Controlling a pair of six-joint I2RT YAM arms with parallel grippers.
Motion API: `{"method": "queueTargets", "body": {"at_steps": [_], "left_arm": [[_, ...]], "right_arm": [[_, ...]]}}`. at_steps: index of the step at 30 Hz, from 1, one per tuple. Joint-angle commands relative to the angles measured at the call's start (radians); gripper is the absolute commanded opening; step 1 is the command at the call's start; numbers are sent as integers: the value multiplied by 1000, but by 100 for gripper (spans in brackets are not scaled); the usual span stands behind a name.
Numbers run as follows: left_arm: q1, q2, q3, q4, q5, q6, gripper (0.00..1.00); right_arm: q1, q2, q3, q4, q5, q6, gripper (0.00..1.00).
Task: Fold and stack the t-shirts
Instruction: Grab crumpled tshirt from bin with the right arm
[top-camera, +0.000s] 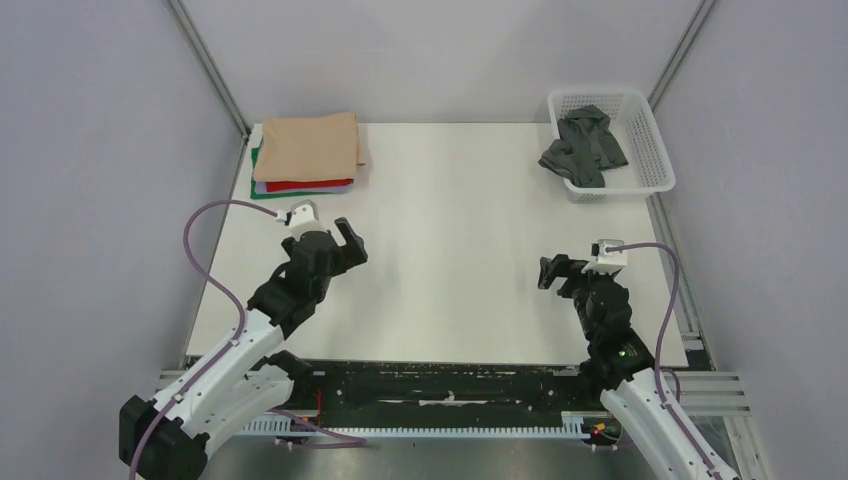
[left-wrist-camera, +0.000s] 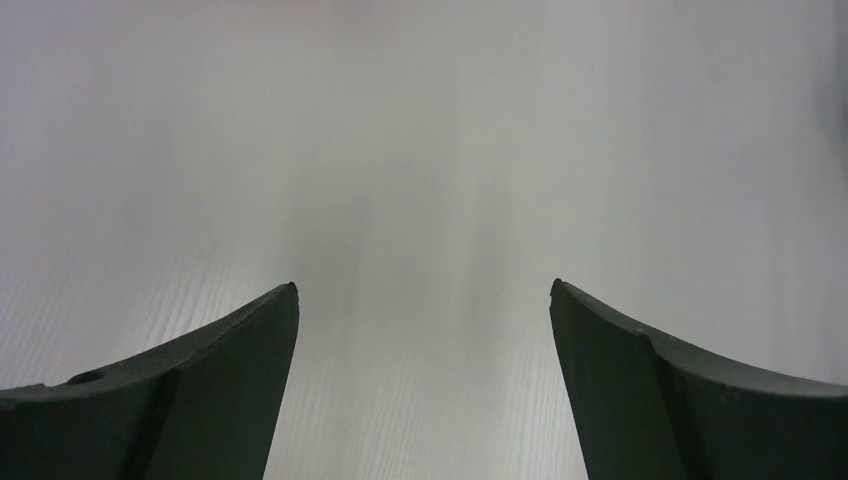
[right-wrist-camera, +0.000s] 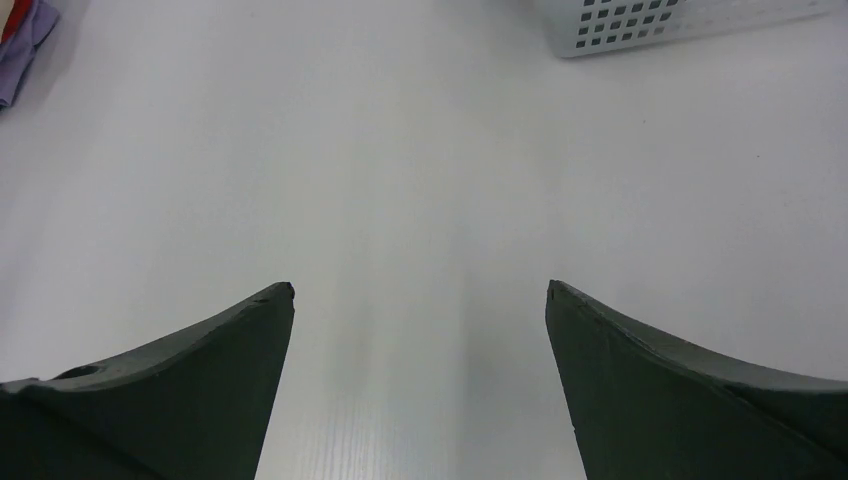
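The crumpled dark grey t-shirt (top-camera: 585, 148) lies outward of my right gripper, which will next reach outward over the basket's near rim and lower onto it.
A stack of folded t-shirts lies at the table's far left corner: a tan one (top-camera: 308, 147) on top, a red one (top-camera: 300, 186) and a green edge (top-camera: 260, 190) under it. A crumpled dark grey t-shirt (top-camera: 585, 148) lies in the white basket (top-camera: 662, 150) at the far right. My left gripper (top-camera: 338, 243) (left-wrist-camera: 424, 290) hovers open over bare table, just in front of the stack. Over the right half of the table, my right gripper (top-camera: 558, 270) (right-wrist-camera: 420, 288) also stands open, well short of the basket. Neither holds anything.
The white table top (top-camera: 450, 220) lies between the stack and the basket. In the right wrist view, a corner of the basket (right-wrist-camera: 620, 25) shows at the top, and a bit of the stack's cloth (right-wrist-camera: 18, 45) at the top left. Grey walls and metal frame posts enclose the table.
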Motion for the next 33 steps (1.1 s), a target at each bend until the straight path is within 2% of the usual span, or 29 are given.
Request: {"method": "queueTargets", "body": {"at_steps": [1,4,7,12,18,25,27,33], "left_arm": [[2,-25,10,46,-8,-21,100],[2,-28,6,65,5,-17,100],[1,-19,25,85,6,-14,100],[1,12,73,134,20,8,100],[3,57,83,191,22,25,100],[3,130,91,213,26,36,100],[3,151,98,213,27,38,100],[3,186,88,245,12,21,100]], "right_arm": [[1,10,0,41,15,25,98],[1,68,34,75,10,50,98],[0,195,120,164,-8,45,98],[-34,563,487,87,36,-3,98],[-224,947,906,-20,10,-48,98],[-358,1296,1235,-86,-60,-89,98],[-384,1394,1346,-121,-52,-81,98],[-416,1683,1618,-73,5,-75,98]]}}
